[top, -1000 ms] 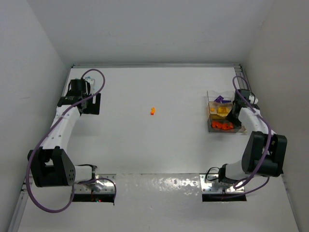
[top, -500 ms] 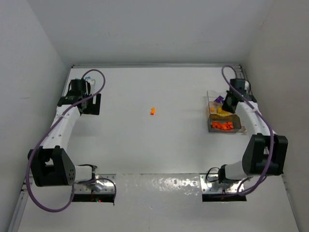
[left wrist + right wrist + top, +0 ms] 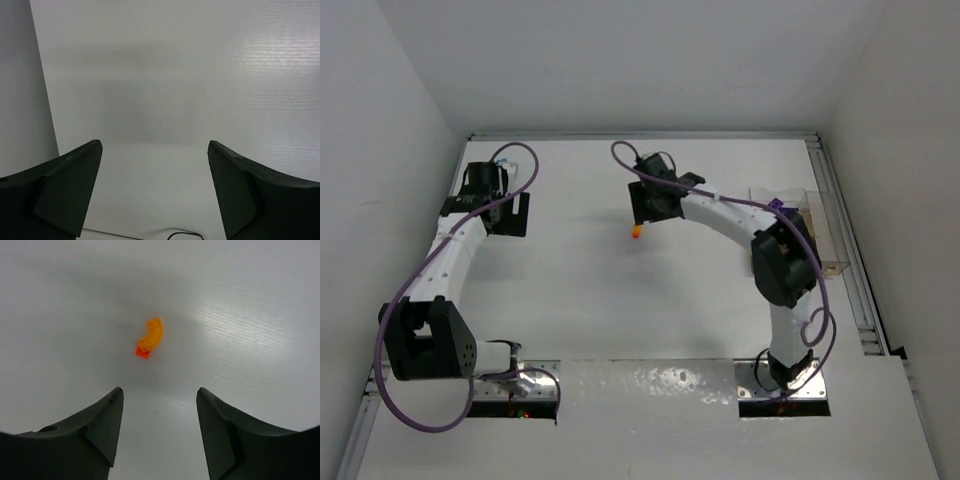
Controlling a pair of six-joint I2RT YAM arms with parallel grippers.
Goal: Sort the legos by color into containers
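Note:
The robot's open right gripper should next go down around the redder small orange lego [image 3: 636,235], staying on its near side, because the curved one touches the far end of it.
Two small orange legos [image 3: 150,338] lie touching each other on the white table, seen in the top view [image 3: 637,232] near the middle. My right gripper [image 3: 159,393] hangs just short of them, open and empty; in the top view it [image 3: 643,216] sits right behind them. The clear containers [image 3: 830,250] stand at the right edge, partly hidden behind my right arm, with a purple lego [image 3: 775,205] showing beside the arm. My left gripper [image 3: 155,145] is open over bare table at the far left [image 3: 506,215], holding nothing.
White walls close the table at the back and on both sides. A metal rail [image 3: 850,270] runs along the right edge beside the containers. The arms' base plates [image 3: 515,385] sit at the near edge.
My right arm has swung from the containers across to the table's middle, above the orange legos, and its jaws have opened. The left arm has not moved.

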